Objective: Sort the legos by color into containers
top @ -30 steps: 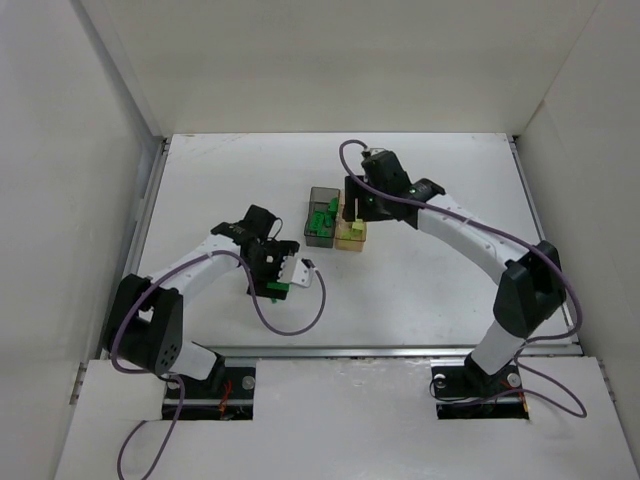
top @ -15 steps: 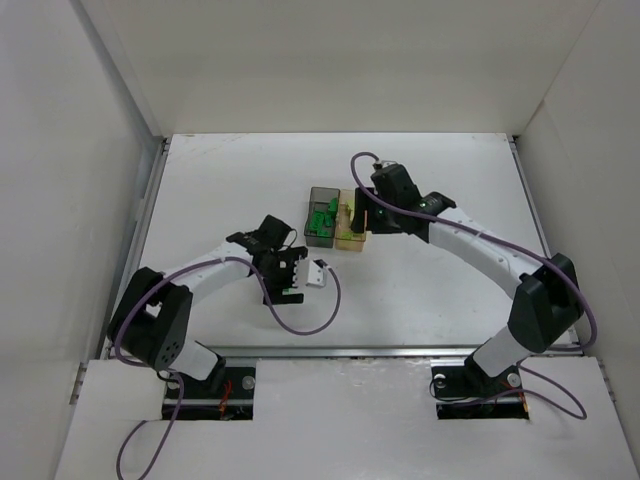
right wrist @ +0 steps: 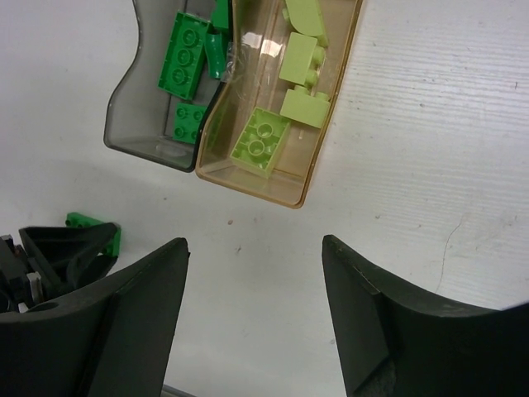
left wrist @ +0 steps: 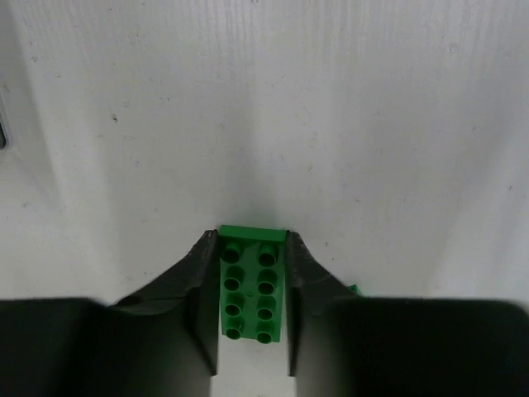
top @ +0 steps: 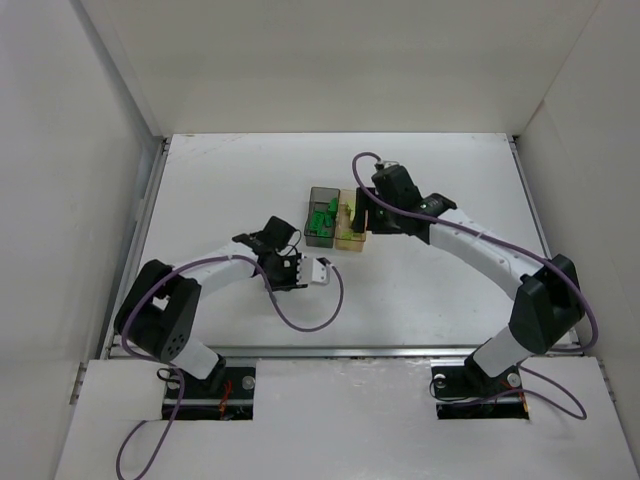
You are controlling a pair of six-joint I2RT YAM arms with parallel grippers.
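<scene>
My right gripper moves back, left in the top view, and down onto a sliver of green next, as it shows ungripped beside my left gripper.
My left gripper (left wrist: pixel 252 240) is shut on a dark green eight-stud lego (left wrist: pixel 250 285) that lies on the white table, one finger against each long side. From above, the left gripper (top: pixel 280 270) is low on the table, left of and nearer than the containers, and it hides the lego. The smoky grey container (right wrist: pixel 124 136) holds dark green legos (right wrist: pixel 183 54). The tan container (right wrist: pixel 335 91) joined to it holds lime legos (right wrist: pixel 260 142). My right gripper (right wrist: pixel 254 244) hangs open and empty above the right part of the tan container.
A sliver of green (left wrist: pixel 354 289) shows beside my left gripper's right finger. White walls enclose the table on three sides. A purple cable (top: pixel 310 320) loops in the air by the left wrist.
My left gripper has shut on the dark green lego and shifted a little to the right. The right arm drew slightly back from over the containers, then held still.
</scene>
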